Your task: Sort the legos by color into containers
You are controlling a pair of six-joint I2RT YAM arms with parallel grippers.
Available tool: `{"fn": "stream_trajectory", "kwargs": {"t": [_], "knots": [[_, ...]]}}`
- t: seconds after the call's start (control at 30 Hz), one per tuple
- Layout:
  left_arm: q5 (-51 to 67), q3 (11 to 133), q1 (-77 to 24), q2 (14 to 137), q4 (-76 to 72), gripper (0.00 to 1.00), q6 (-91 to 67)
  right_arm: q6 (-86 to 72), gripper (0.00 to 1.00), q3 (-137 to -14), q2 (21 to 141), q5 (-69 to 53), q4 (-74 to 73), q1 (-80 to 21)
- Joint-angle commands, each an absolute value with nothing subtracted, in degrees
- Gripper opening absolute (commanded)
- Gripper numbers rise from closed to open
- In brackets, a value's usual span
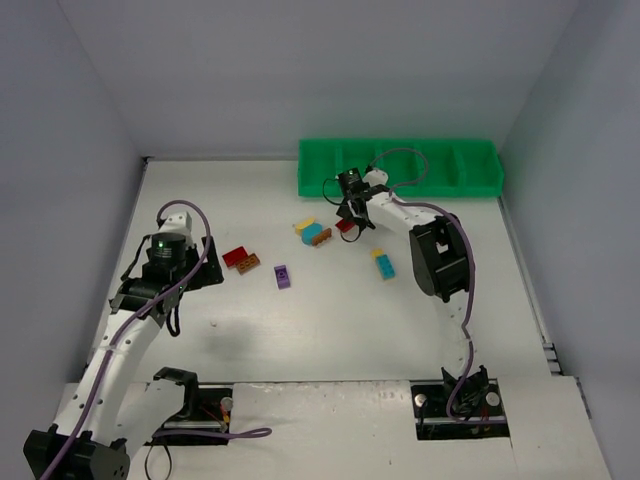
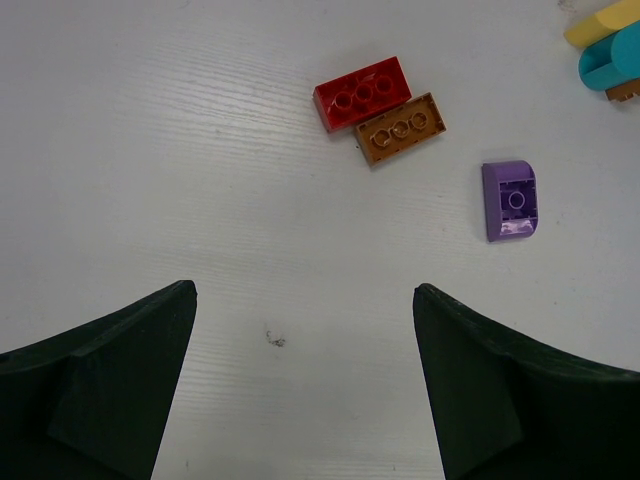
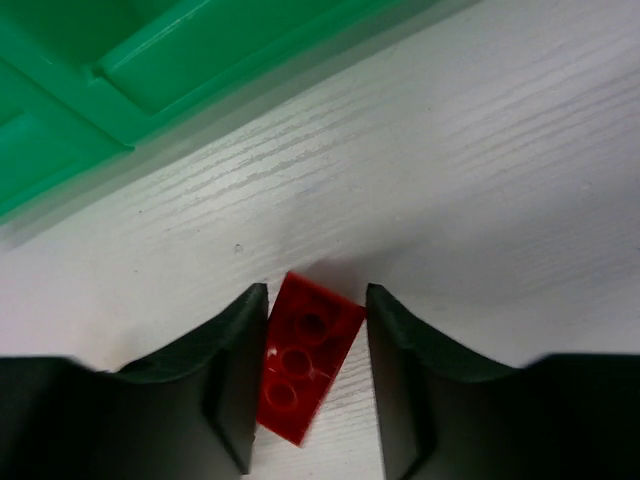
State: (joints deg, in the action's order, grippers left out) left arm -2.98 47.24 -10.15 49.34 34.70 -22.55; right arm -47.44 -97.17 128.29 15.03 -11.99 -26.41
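Note:
My right gripper holds the red brick in its fingers, and the green tray is close by. I need to raise the gripper outward over the nearest section and release the brick.
My right gripper stands low over the table just in front of the green tray. Its jaws are closed in on a red brick that sits skewed between them; the left finger presses its side and the right finger touches one corner. My left gripper is open and empty above bare table. Ahead of it lie a red brick, a brown brick touching it, and a purple brick.
A yellow, light blue and brown stack lies left of the right gripper. A yellow and light blue pair lies to its lower right. The tray's compartments look empty in the top view. Grey walls enclose the table.

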Motion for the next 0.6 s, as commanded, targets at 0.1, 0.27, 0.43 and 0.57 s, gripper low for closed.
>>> {"fn": "stream_trajectory", "kwargs": {"t": [0.1,0.27,0.43,0.57], "knots": [[-3.5,48.4,-10.1,50.1,31.1,0.83,-21.3,-46.9,0.1,-95.9,125.8,17.4,-13.1,-26.7],[-3.5,48.5,-10.1,50.4,31.1,0.83,-21.2,-37.8,0.0,-98.4,124.4,17.7,-12.0,-26.7],[-3.8,48.6,-10.2,50.4,31.2,0.83,-21.1,-26.4,0.0,-101.3,120.0,18.5,-4.5,-26.4],[-4.0,48.4,-10.1,50.2,31.1,0.83,-21.0,-13.8,0.0,-102.7,118.9,18.3,3.9,-25.4]]}}
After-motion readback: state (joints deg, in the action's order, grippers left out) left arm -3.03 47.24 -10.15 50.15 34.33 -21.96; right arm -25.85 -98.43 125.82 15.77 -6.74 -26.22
